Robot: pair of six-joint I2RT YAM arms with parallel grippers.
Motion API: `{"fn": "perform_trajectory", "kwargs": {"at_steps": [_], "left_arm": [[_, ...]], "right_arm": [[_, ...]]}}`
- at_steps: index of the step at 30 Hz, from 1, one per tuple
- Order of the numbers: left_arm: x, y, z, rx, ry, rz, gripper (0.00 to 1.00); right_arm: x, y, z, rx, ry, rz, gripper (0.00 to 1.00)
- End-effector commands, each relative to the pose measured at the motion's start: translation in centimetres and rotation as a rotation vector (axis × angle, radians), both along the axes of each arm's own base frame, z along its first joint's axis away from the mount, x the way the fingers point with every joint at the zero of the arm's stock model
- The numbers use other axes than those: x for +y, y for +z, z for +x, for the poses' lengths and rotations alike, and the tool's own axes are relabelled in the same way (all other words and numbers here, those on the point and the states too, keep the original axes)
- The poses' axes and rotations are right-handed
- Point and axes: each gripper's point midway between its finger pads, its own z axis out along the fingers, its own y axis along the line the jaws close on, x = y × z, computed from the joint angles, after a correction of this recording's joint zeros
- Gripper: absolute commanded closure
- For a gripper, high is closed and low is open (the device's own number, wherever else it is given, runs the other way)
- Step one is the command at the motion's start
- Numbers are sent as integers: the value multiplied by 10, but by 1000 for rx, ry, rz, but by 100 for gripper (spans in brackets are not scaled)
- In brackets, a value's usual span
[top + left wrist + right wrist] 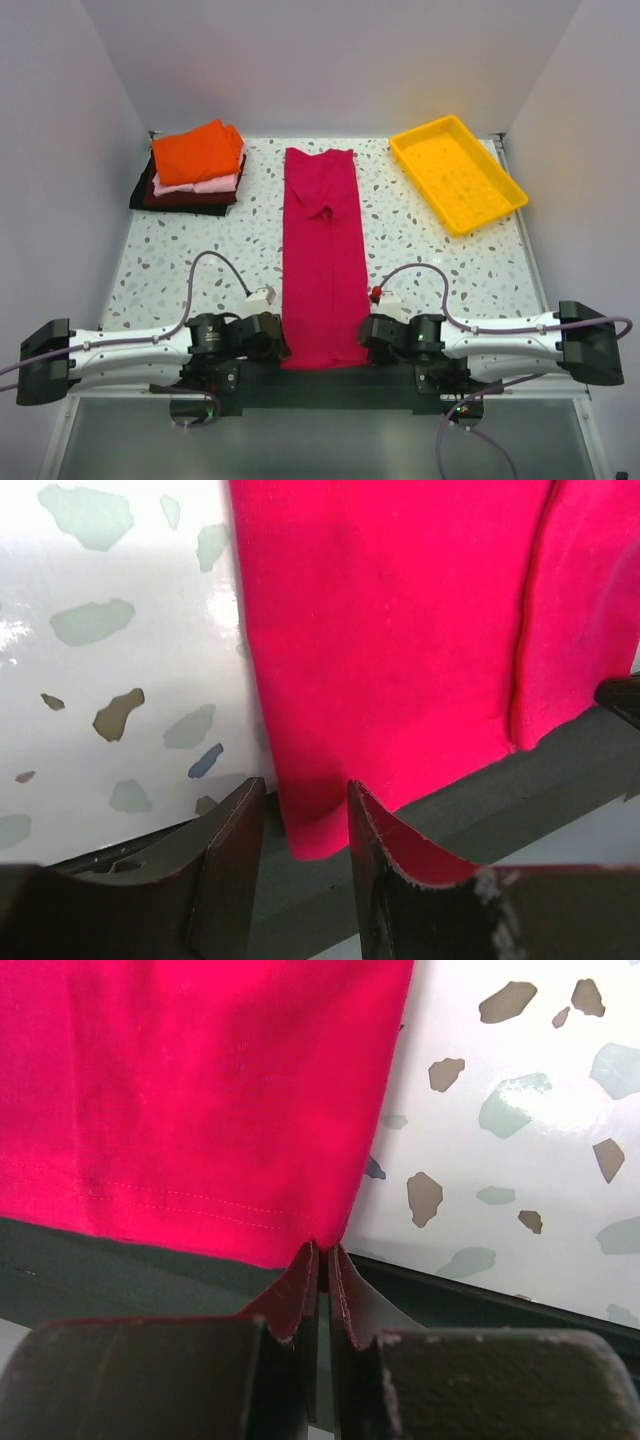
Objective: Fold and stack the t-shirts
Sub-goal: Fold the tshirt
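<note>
I will next bring the t-shirt's hem corner up, outward and down onto the t-shirt's edge well short of its far end with my right gripper, and then release it. The t-shirt still lies full length.
The crimson-magenta t-shirt lies folded into a long narrow strip down the middle of the table, its hem hanging over the near edge. My left gripper is at the hem's near left corner. In the left wrist view it is open, with the shirt's corner between the fingers. My right gripper is at the near right corner. In the right wrist view it is shut on the hem corner of the shirt. The folded orange t-shirt tops a stack with pale pink and dark maroon shirts.
The stack sits at the back left corner of the speckled table. A yellow plastic tray stands at the back right. A dark strip runs along the table's near edge between the arm bases. White walls close in three sides.
</note>
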Motion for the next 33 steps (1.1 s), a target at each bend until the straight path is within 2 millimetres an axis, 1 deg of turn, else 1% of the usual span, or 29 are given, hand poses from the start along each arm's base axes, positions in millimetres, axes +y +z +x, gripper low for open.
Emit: {"fn": "perform_trajectory", "kwargs": {"at_steps": [1, 5, 6, 10, 18, 21, 22, 23, 24, 26, 27, 30, 31, 33], "left_arm": [[2, -3, -3, 17, 44, -3, 57], [3, -3, -9, 38, 59, -6, 59], [6, -4, -12, 40, 57, 8, 60], [8, -2, -14, 34, 64, 14, 62], [2, -7, -19, 40, 50, 16, 67], [-2, -7, -20, 39, 42, 5, 74], [-4, -7, -21, 42, 39, 1, 79], [-5, -7, -22, 43, 37, -5, 82], [-5, -7, -23, 45, 35, -3, 87], [-4, -8, -24, 50, 39, -2, 95], [-4, -7, -25, 50, 38, -2, 100], [-6, -3, -25, 49, 42, -16, 100], [-10, 3, -24, 42, 47, -37, 100], [-11, 9, -25, 36, 43, -41, 100]], "right_arm": [[-3, -7, 2, -14, -28, -10, 98], [-5, -8, 2, -12, -28, -15, 98], [-5, -8, 2, -12, -30, -13, 98], [-4, -8, 1, -12, -31, -9, 98], [-3, -9, 1, -12, -28, -6, 98], [-3, -9, 2, -14, -30, -8, 98], [-2, -8, 2, -17, -28, -7, 98], [-2, -8, 2, -15, -29, -7, 98], [-2, -7, 2, -18, -31, -2, 98], [-1, -6, 3, -22, -31, 0, 98], [0, -5, 3, -26, -28, 0, 98], [-1, -2, 5, -33, -32, -4, 100], [1, 2, 6, -39, -32, 9, 100], [-1, 5, 7, -48, -38, 5, 100]]}}
